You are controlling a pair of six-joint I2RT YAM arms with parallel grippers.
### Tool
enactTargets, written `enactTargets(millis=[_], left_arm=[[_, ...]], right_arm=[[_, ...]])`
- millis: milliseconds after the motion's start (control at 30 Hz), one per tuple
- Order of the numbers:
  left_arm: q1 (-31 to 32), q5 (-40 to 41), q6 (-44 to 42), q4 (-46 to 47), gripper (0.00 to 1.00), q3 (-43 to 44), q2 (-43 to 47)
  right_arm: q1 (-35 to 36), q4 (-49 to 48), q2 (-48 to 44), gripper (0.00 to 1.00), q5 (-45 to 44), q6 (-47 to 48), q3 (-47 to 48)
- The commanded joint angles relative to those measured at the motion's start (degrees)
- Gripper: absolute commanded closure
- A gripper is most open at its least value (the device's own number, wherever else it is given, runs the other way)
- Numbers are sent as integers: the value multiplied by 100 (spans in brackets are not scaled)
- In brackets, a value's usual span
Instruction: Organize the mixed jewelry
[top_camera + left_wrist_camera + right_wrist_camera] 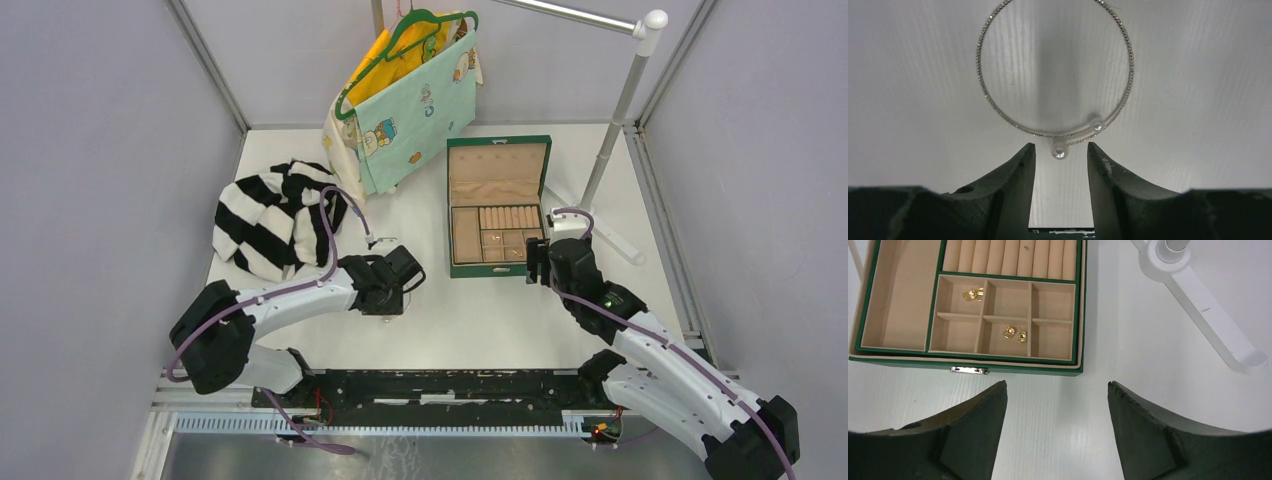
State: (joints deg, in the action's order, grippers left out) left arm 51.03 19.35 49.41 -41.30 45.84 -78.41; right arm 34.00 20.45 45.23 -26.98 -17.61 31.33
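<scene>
The bangle's nearer pearl [388, 319] is outside the box, below my right gripper and to its left in the top view, so I will swing there and lower onto it.
A thin pale bangle [1048, 134] with two pearl ends lies flat on the white table in the left wrist view. My left gripper [1061, 146] is open, its fingertips on either side of the nearer pearl [1059, 150] and holding nothing. In the top view it [390, 290] points down at the table, left of the box. The open green box [1013, 364] holds gold pieces in two small tan compartments: two at upper left [973, 294], a pair in the lower middle [1014, 333]. My right gripper [1055, 387] is open and empty just in front of the box.
A black-and-white striped cloth [275, 215] lies at the left. A pale green printed cloth [415, 110] hangs on a green hanger from a white rack [612, 130] at the back. The rack's white foot [1208, 305] lies right of the box.
</scene>
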Motion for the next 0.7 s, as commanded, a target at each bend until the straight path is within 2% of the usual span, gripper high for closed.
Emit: enactTargets(millis=[0,233,367,500,667], left_arm=[[29,-252,-268,516,54,-55,-336],[36,-305,-296,524,56,-120,-472],[35,-514,-346,542,63,-169,-451],[141,-819,-405,745,69,-122,-407],[463,-1185,-287,1231,69,217,-698]], right_arm=[[-17,-249,-22,21,33,-99,-2],[-16,-233,-33,21,17,-156,-46],[-16,-289,61,21,65,-181,-77],[-16,-307,67,21,71,-188,-57],[-22,-292,111,21,-28,-201,-48]])
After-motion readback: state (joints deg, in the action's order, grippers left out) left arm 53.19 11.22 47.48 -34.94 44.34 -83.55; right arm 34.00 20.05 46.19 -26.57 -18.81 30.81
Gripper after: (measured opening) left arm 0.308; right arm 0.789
